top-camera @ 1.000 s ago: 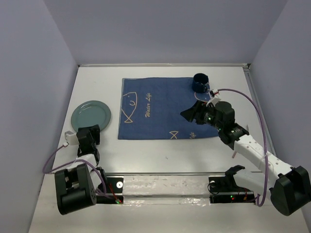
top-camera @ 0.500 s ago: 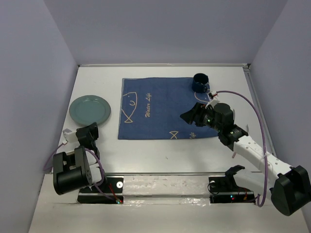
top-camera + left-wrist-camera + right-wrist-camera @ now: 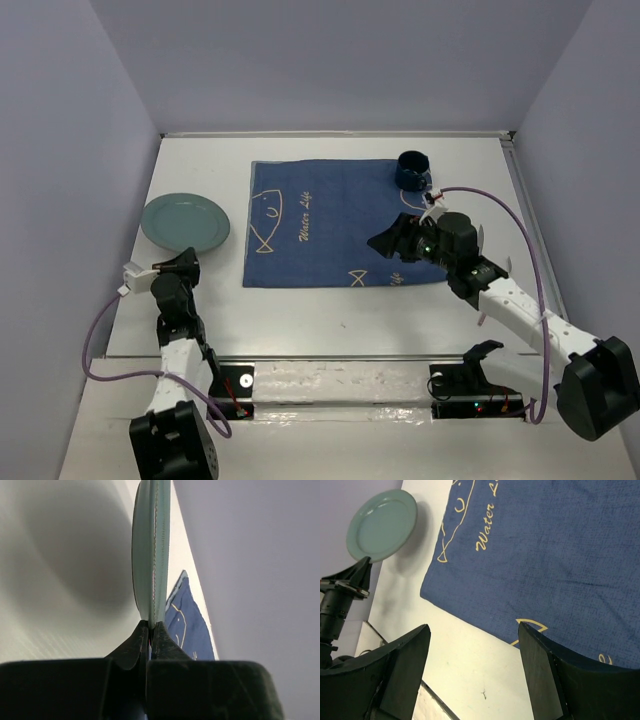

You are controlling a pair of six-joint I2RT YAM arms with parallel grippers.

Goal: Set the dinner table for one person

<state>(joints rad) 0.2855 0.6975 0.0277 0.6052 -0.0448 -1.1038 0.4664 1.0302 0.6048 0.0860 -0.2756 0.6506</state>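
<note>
The robot's left gripper should swing to the right in the top view and then go down to let go of the plate on the cloth's middle, because that part of the cloth is bare.
A pale green plate is at the left of the white dinner table. My left gripper is shut on its near rim. In the left wrist view the plate stands edge-on out of the closed left gripper, with its shadow on the table beside it. The right gripper hangs open over the near right part of the dark blue fish-patterned cloth. Nothing lies between the right gripper's fingers. Its wrist view also takes in the plate and the cloth.
A dark blue cup stands at the cloth's far right corner. Grey walls close the table in on the left, far side and right. A metal rail with the arm bases runs along the near edge.
The left arm rose and its gripper shut on the plate's near rim; the plate shifted a little left and away. The right gripper drifted slightly left, still open.
</note>
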